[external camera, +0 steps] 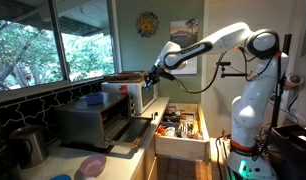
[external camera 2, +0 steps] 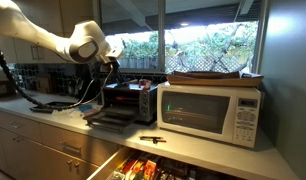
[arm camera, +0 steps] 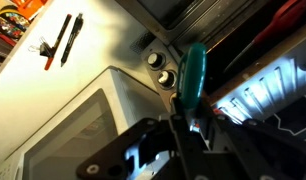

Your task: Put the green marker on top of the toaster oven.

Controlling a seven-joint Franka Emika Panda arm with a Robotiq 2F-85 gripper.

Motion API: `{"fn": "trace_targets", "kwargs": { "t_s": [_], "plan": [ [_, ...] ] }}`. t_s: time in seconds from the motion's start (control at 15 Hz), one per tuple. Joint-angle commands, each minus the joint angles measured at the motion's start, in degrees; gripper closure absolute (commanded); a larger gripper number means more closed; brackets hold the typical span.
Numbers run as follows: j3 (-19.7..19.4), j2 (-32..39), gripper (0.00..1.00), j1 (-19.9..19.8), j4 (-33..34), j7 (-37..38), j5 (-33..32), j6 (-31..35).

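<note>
My gripper next carries the marker, still by the front knobs, outward over the toaster oven's top beside the blue bowl, lowers it and releases it.
My gripper is shut on the green marker, which sticks out from between the jaws. In both exterior views the gripper hangs just above the silver-grey toaster oven. The oven's front door is dropped open. In the wrist view the marker tip lies over the oven's knobs. The marker shows as a small teal bit at the jaws in the first exterior view, but is hard to make out in the second.
A white microwave with a wooden tray on top stands beside the toaster oven. Two dark markers and a clip lie on the counter. A drawer full of things is pulled open below. Windows lie behind.
</note>
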Motion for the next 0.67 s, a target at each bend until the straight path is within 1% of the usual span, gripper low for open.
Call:
{"fn": "trace_targets", "kwargs": {
  "t_s": [0.0, 0.07, 0.13, 0.2, 0.27, 0.33, 0.4, 0.47, 0.6],
  "plan": [
    [2.53, 1.59, 0.95, -1.96, 1.06, 2.76, 3.1, -0.3],
    [4.39, 3.9, 0.95, -2.11, 3.66, 8.08, 4.57, 1.24],
    [5.39, 5.01, 0.95, -1.97, 5.51, 10.49, 5.98, 1.18],
    [7.13, 7.01, 0.95, -2.41, 8.84, 14.72, 5.64, 0.44],
    [8.22, 8.7, 0.95, -2.64, 11.76, 17.76, 4.63, -1.27],
    [9.85, 10.05, 0.95, -3.19, 13.8, 20.96, 1.31, -0.92],
    [10.3, 11.08, 0.95, -2.71, 15.96, 22.24, 0.16, -1.7],
    [10.45, 11.94, 0.95, -2.07, 17.39, 22.79, -0.3, -0.54],
    [10.26, 14.04, 0.95, -0.52, 20.53, 22.43, 1.16, -0.76]
  ]
}}
